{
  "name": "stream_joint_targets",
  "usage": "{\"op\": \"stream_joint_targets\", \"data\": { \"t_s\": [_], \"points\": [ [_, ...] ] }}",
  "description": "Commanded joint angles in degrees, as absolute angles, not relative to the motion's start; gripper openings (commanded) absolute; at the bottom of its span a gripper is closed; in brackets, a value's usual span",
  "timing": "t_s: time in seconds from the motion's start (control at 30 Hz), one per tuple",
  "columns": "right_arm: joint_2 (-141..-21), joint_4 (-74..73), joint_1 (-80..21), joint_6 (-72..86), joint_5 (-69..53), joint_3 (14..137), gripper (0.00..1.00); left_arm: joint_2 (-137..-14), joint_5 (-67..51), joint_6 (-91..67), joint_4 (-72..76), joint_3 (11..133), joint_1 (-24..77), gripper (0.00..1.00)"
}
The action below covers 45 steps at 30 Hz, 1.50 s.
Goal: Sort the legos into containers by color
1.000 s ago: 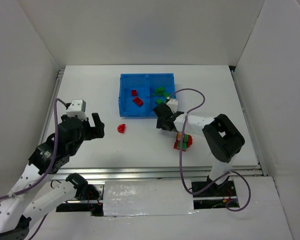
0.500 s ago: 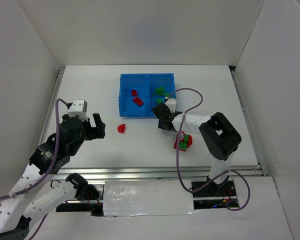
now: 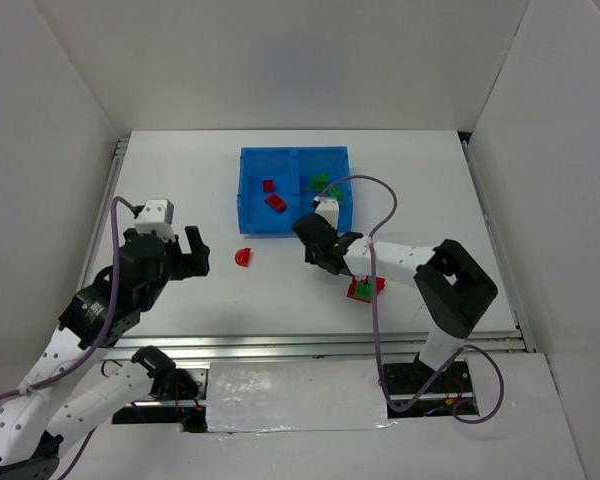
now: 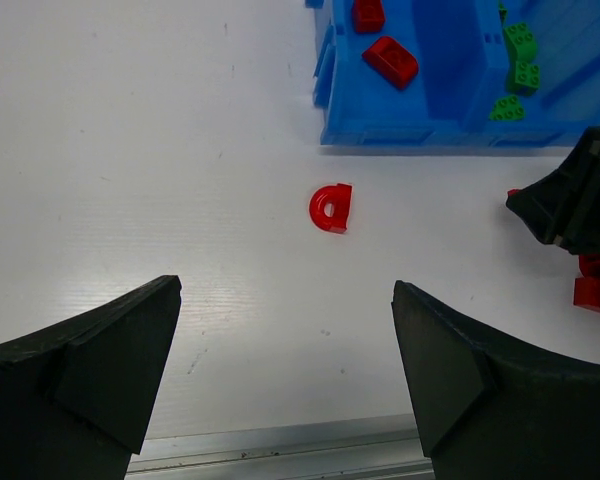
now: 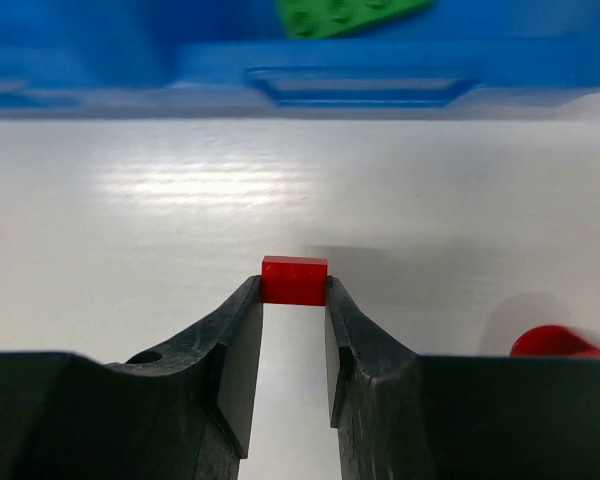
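My right gripper will move outward and to the left in the top view, over the blue tray's section that holds red bricks, and let go of its brick there, because the colors match.
The blue tray [image 3: 293, 222] stands at the table's middle back. Its left compartment holds two red bricks [image 3: 276, 201]; its right compartment holds green bricks [image 3: 322, 183]. A red curved piece [image 3: 243, 256] lies on the table in front of the tray's left corner and also shows in the left wrist view [image 4: 331, 208]. A joined red and green cluster [image 3: 363, 288] lies to the right. My right gripper [image 3: 313, 248] is shut on a small red brick [image 5: 294, 279], just in front of the tray wall [image 5: 360, 85]. My left gripper [image 4: 286, 290] is open and empty, left of the curved piece.
White walls enclose the table on three sides. A metal rail [image 3: 360, 345] runs along the near edge. The right arm's cable [image 3: 385, 205] loops over the tray's right corner. A rounded red piece [image 5: 555, 342] shows at the right of the right wrist view.
My right gripper has moved slightly left and up, staying near the tray's right front corner, with the arm moving with it. The left arm has not moved.
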State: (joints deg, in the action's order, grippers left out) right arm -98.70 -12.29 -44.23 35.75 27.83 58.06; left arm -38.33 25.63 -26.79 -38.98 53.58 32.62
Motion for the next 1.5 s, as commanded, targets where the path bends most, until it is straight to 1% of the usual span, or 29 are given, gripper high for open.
{"op": "stream_joint_targets", "data": {
  "t_s": [0.0, 0.17, 0.33, 0.37, 0.47, 0.53, 0.57, 0.6, 0.63, 0.67, 0.73, 0.77, 0.8, 0.87, 0.9, 0.97, 1.0, 1.03, 1.1, 1.13, 1.2, 1.3, 1.47],
  "points": [
    [-92.5, -11.8, -48.2, 33.8, 28.6, 60.5, 0.19, -37.9, 27.8, -26.5, -37.4, 53.7, 31.7, 1.00],
    [-94.4, -12.8, -48.7, 28.9, 25.8, 69.0, 0.21, -39.0, 30.8, -28.6, -39.4, 54.1, 29.9, 0.99],
    [-105.0, -17.7, -47.4, 23.3, 26.0, 86.5, 0.23, -40.0, 30.4, -29.7, -39.7, 54.1, 28.9, 0.99],
    [-108.4, -19.6, -46.9, 22.9, 26.2, 91.6, 0.25, -40.2, 30.3, -29.9, -40.1, 54.1, 29.0, 1.00],
    [-113.1, -22.9, -45.4, 21.0, 26.3, 101.1, 0.29, -41.3, 30.3, -30.6, -40.7, 54.8, 29.0, 0.99],
    [-117.1, -23.9, -44.1, 19.6, 25.5, 105.2, 0.37, -42.9, 29.5, -31.7, -41.2, 55.5, 29.1, 1.00],
    [-119.8, -25.5, -43.7, 19.3, 25.3, 109.6, 0.44, -44.1, 28.7, -32.4, -41.6, 56.3, 29.1, 0.99],
    [-121.1, -26.9, -43.3, 18.8, 25.2, 112.1, 0.61, -44.7, 28.1, -34.2, -42.3, 56.8, 29.1, 1.00],
    [-122.2, -29.0, -43.0, 18.3, 25.6, 114.2, 0.69, -45.3, 27.2, -35.1, -42.2, 56.9, 29.1, 1.00],
    [-123.1, -29.4, -43.0, 18.0, 26.2, 117.0, 0.80, -45.8, 24.6, -35.9, -41.7, 56.3, 29.1, 0.99],
    [-122.8, -28.8, -42.9, 16.6, 25.8, 118.6, 0.86, -46.5, 21.5, -37.1, -39.0, 54.5, 29.1, 1.00],
    [-121.9, -28.7, -42.9, 16.2, 25.6, 118.9, 0.97, -47.5, 19.2, -37.9, -38.1, 53.7, 29.2, 1.00],
    [-121.5, -28.9, -42.8, 15.4, 25.6, 119.6, 1.00, -48.0, 18.6, -38.4, -36.1, 53.0, 29.2, 1.00],
    [-119.5, -31.5, -42.9, 15.1, 26.3, 121.9, 1.00, -50.3, 17.2, -39.3, -34.1, 50.9, 29.2, 0.99],
    [-118.1, -32.2, -42.9, 15.6, 26.5, 121.6, 1.00, -51.2, 16.9, -39.5, -31.1, 49.9, 29.2, 0.99],
    [-110.5, -32.2, -42.8, 17.5, 26.3, 115.1, 1.00, -55.1, 16.6, -40.3, -27.9, 47.4, 29.2, 0.99],
    [-107.1, -30.4, -42.8, 17.8, 25.5, 110.6, 1.00, -56.8, 16.3, -40.2, -23.9, 46.6, 29.2, 0.99],
    [-99.5, -26.5, -42.8, 18.3, 24.5, 101.5, 1.00, -60.9, 16.3, -39.3, -22.1, 46.1, 29.2, 1.00],
    [-92.5, -23.2, -42.7, 19.8, 21.1, 93.7, 1.00, -65.5, 15.4, -37.8, -19.0, 46.5, 29.4, 0.99],
    [-86.6, -22.9, -42.8, 20.4, 20.3, 87.9, 1.00, -69.9, 15.6, -36.2, -16.6, 47.5, 29.5, 0.99],
    [-81.5, -22.8, -42.9, 21.4, 17.9, 83.1, 1.00, -74.1, 15.9, -34.5, -14.9, 48.8, 29.7, 1.00],
    [-71.4, -23.4, -43.2, 22.3, 14.7, 73.9, 1.00, -84.2, 19.7, -32.9, -16.6, 53.8, 29.2, 0.99],
    [-63.9, -25.5, -44.4, 22.5, 14.8, 68.2, 1.00, -92.4, 18.5, -30.4, -15.5, 57.7, 28.0, 1.00]
  ]
}}
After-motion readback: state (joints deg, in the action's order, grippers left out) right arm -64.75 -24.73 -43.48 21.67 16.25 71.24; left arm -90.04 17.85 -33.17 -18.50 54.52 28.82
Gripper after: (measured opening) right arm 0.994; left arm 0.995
